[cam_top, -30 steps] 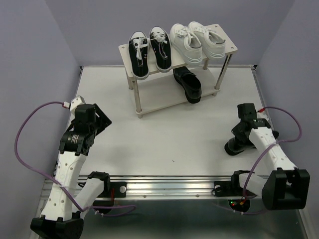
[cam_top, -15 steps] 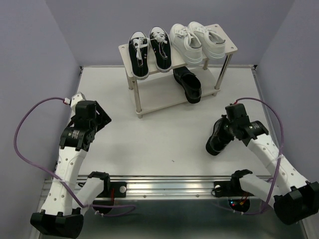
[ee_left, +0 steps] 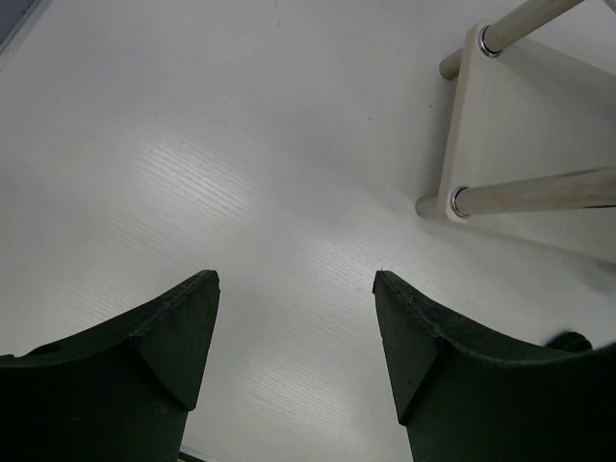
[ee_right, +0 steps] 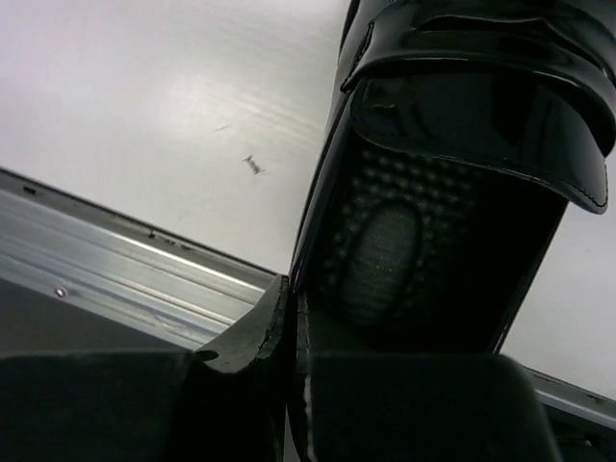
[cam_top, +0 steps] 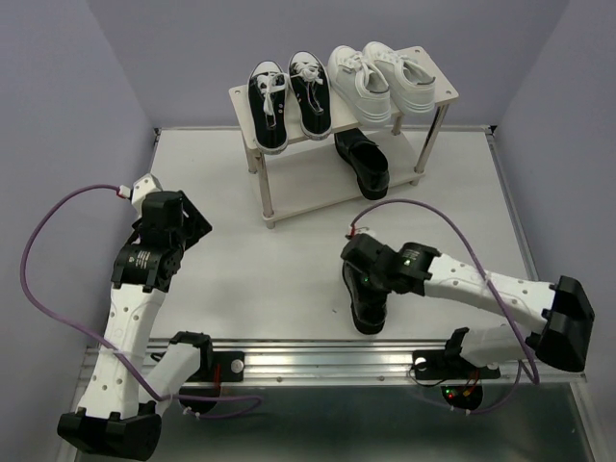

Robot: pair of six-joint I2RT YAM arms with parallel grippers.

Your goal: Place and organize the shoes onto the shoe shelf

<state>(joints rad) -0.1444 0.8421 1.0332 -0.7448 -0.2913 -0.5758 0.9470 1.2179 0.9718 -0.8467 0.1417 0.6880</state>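
Observation:
The second black loafer shifts to the left in the top view with my right gripper next, onto clear tabletop by the small scratch (cam_top: 336,303) (ee_right: 265,175), and its side gets freed.
The shoe shelf (cam_top: 248,101) stands at the back middle. Its top board holds two black canvas sneakers (cam_top: 290,101) and two white sneakers (cam_top: 380,80). One glossy black loafer (cam_top: 363,164) lies on the lower board. My right gripper (cam_top: 368,279) is shut on the side wall of the second black loafer (cam_top: 367,306), near the table's front edge. In the right wrist view the loafer (ee_right: 452,173) fills the right half of the frame, its wall pinched between the fingers (ee_right: 245,337). My left gripper (ee_left: 294,289) is open and empty over the white table at the left; a shelf corner (ee_left: 462,144) shows in that view.
A metal rail (cam_top: 318,361) runs along the table's front edge, right by the held loafer. Purple cables loop from both arms. The lower shelf board (cam_top: 303,188) is bare to the left of the loafer. Walls enclose the table on three sides.
My right arm has swung from the right side to the front middle, carrying the black loafer with it. The left arm has barely moved.

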